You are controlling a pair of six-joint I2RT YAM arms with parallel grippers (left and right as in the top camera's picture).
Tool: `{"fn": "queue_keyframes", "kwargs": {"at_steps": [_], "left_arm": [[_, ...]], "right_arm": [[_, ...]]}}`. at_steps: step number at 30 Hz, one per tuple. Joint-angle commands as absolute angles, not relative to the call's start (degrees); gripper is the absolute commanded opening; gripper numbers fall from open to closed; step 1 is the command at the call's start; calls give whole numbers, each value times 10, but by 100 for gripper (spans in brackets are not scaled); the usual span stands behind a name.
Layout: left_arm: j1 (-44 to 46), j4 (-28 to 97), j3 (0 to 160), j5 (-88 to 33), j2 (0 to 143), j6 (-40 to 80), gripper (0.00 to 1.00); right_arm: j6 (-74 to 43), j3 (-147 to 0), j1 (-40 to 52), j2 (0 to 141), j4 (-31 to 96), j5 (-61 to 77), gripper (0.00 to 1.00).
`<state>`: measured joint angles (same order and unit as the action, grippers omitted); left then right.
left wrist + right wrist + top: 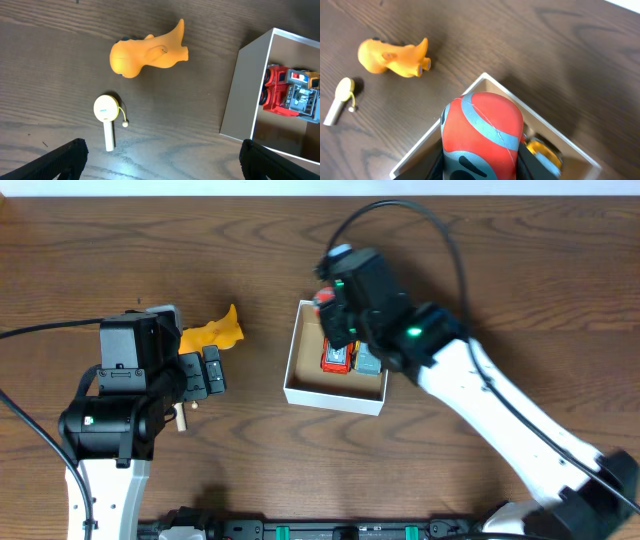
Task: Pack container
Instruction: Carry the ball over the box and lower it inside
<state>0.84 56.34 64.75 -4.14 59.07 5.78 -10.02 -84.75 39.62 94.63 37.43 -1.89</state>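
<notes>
Next, the right gripper moves down into the box, toward the box's side by the orange toy animal.
The container (293,360) is a white square box with a brown inside, at the table's middle; it also shows in the left wrist view (240,90) and the right wrist view (420,145). A red toy vehicle (336,360) lies inside it (280,90). My right gripper (328,305) is shut on a red and blue rounded toy (482,135) and holds it above the box's far edge. An orange toy animal (212,333) lies left of the box (145,50) (395,57). A small white-handled toy with a yellow head (107,117) lies near it (340,100). My left gripper (160,160) is open and empty above the table.
The brown wooden table (500,250) lies under black cables (440,230) that loop from my arms. A black rail (330,530) runs along the front edge.
</notes>
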Motion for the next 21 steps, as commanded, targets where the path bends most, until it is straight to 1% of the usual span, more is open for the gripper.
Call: {"fn": "queue_keyframes", "kwargs": {"at_steps": [1,13,15,16,17,18,19,20,21], "left_arm": [[6,564,649,-41,592,59,98],[6,563,649,-41,592,59,98],[6,563,649,-41,592,59,98],[6,563,649,-41,592,59,98],[6,563,649,-41,592,59,98],[6,563,649,-41,592,59,98],[6,563,649,-41,592,59,98],[6,564,649,-41,592,59,98],[6,563,649,-41,592,59,98]], "right_arm": [[-81,-847,404,992,360,-15,1],[-81,-847,404,1092,330,20,1],[-81,-847,404,1099,330,20,3],[-81,-847,404,1104,330,20,6],[-81,-847,404,1106,330,20,14],[-81,-847,404,1108,331,20,19],[-80,-847,404,1110,331,20,21],[-81,-847,404,1110,331,20,25],[-81,-847,404,1112,331,20,37]]}}
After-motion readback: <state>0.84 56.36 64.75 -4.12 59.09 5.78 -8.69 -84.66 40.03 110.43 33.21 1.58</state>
